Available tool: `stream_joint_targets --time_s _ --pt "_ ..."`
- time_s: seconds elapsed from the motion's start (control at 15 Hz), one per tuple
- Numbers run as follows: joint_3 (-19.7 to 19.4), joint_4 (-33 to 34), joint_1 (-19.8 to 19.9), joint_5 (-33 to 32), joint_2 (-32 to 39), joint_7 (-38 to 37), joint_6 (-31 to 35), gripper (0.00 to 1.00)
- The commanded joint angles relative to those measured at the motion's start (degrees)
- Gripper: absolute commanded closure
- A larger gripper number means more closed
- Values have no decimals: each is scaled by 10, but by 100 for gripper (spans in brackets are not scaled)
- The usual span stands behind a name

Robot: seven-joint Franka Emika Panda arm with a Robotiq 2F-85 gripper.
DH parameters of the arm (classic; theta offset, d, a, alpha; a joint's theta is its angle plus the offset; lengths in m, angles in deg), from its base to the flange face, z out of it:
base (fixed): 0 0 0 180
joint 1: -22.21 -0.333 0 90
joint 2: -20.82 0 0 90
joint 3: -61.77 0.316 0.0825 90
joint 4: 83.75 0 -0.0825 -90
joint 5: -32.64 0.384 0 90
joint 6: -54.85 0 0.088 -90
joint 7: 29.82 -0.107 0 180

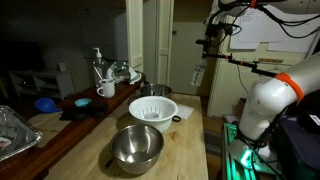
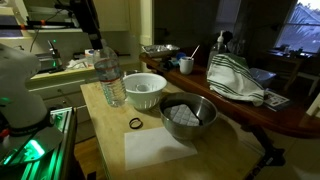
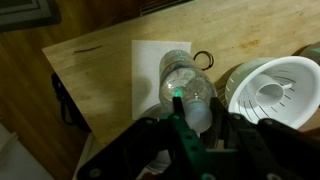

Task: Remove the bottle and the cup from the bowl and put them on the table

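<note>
The table past the paper sheet is clear, below and left in the wrist view, so my gripper needs to carry the bottle (image 2: 113, 85) there next and down to let it go.
My gripper (image 3: 196, 104) is shut on the neck of a clear plastic bottle (image 3: 185, 80) and holds it upright over the pale wooden table (image 3: 100, 70), beside the white ribbed bowl (image 3: 275, 90). Both exterior views show the bottle (image 2: 113, 85) (image 1: 197, 75) hanging under the gripper (image 2: 97, 48) (image 1: 207, 45) on the robot's side of the bowl (image 2: 145, 90) (image 1: 153, 108). A white cup lies inside the bowl.
A shiny steel bowl (image 2: 188, 115) (image 1: 136, 146) stands next to the white bowl. A black ring (image 2: 135, 123) and a white paper sheet (image 2: 155, 148) lie on the table. The darker counter carries a striped cloth (image 2: 235, 75), a mug (image 1: 106, 90) and a foil tray (image 1: 12, 130).
</note>
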Motion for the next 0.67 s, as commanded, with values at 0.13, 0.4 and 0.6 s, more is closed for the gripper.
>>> stream_joint_targets --time_s 0.13,0.4,0.6 --pt "6 3 13 -11 31 -44 49 92" --pt "-16 39 51 -65 120 -85 147 92" --pt "-31 66 76 -61 200 -125 216 92"
